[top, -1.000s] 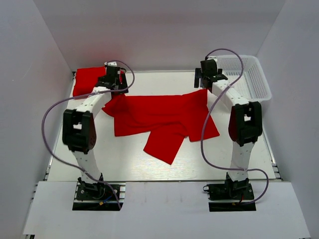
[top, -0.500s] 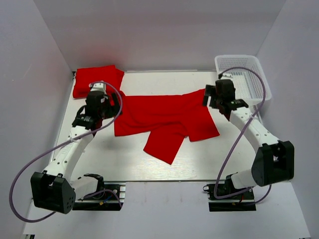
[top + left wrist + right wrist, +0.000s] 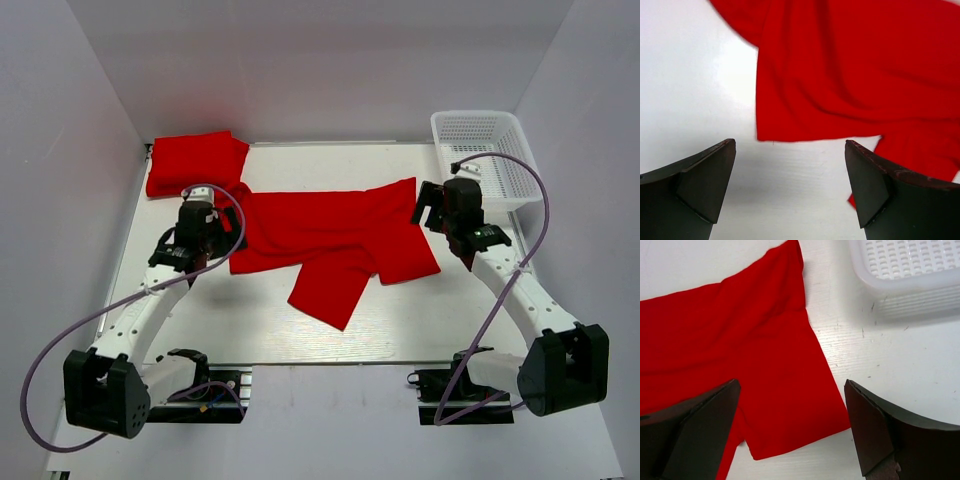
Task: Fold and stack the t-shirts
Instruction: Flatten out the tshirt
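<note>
The robot will next lower its left gripper onto the near corner of the spread shirt's end (image 3: 234,268) (image 3: 762,136) by the folded shirt, because that corner lies flat with bare table around it.
A red t-shirt (image 3: 330,235) lies spread out and a bit crumpled in the middle of the white table, one flap pointing toward the near edge. A second red t-shirt (image 3: 195,162) lies folded at the far left corner. My left gripper (image 3: 212,238) hovers open and empty just left of the spread shirt; the left wrist view shows the gripper (image 3: 790,192) over bare table, with the shirt's corner (image 3: 850,75) ahead. My right gripper (image 3: 436,218) is open and empty above the shirt's right edge; the right wrist view shows the gripper (image 3: 790,432) over that corner of the shirt (image 3: 740,355).
A white plastic mesh basket (image 3: 500,150) stands at the far right corner, and its rim shows in the right wrist view (image 3: 905,282). White walls close in the table (image 3: 260,330) on the left, back and right.
Both grippers have moved from the far edge of the spread shirt toward the near side and outward. The spread shirt now lies flat on the table, untouched.
</note>
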### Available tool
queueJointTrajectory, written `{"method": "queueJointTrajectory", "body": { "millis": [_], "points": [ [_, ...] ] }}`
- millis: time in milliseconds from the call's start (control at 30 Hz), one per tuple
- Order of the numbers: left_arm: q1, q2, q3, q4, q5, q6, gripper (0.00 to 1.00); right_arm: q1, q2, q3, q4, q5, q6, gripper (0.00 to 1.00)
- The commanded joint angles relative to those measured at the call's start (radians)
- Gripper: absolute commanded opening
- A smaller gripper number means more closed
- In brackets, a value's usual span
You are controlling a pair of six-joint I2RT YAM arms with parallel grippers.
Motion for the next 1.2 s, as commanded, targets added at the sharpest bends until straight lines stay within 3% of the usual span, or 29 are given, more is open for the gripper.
{"method": "queueJointTrajectory", "body": {
  "millis": [0, 267, 500, 733, 800, 933, 1033, 1067, 1167],
  "points": [
    [-0.001, 0.034, -0.066, 0.033, 0.006, -0.018, 1.0, -0.004, -0.003, -0.03, 0.029, 0.013, 0.043, 0.9],
    [0.009, 0.181, -0.157, 0.154, 0.093, -0.028, 0.88, -0.004, 0.007, -0.032, 0.009, 0.029, 0.048, 0.9],
    [0.021, 0.293, -0.168, 0.222, 0.064, -0.028, 0.82, -0.006, 0.0, -0.023, -0.037, 0.044, 0.056, 0.9],
    [0.021, 0.365, -0.168, 0.265, 0.029, -0.074, 0.59, -0.007, -0.009, -0.029, -0.044, 0.036, 0.059, 0.9],
    [0.021, 0.387, -0.168, 0.265, 0.017, -0.087, 0.58, -0.007, -0.009, -0.029, -0.044, 0.041, 0.059, 0.9],
    [0.021, 0.405, -0.168, 0.254, -0.019, -0.096, 0.41, -0.004, -0.003, -0.032, -0.046, 0.041, 0.057, 0.9],
    [0.021, 0.405, -0.168, 0.243, -0.03, -0.105, 0.15, -0.007, 0.003, -0.036, -0.05, 0.039, 0.059, 0.9],
    [0.021, 0.405, -0.168, 0.243, -0.039, -0.105, 0.0, -0.004, 0.005, -0.041, -0.052, 0.038, 0.06, 0.9],
    [0.021, 0.375, -0.177, 0.243, -0.039, -0.105, 0.0, -0.007, 0.013, -0.061, -0.054, 0.05, 0.083, 0.9]
  ]
}}
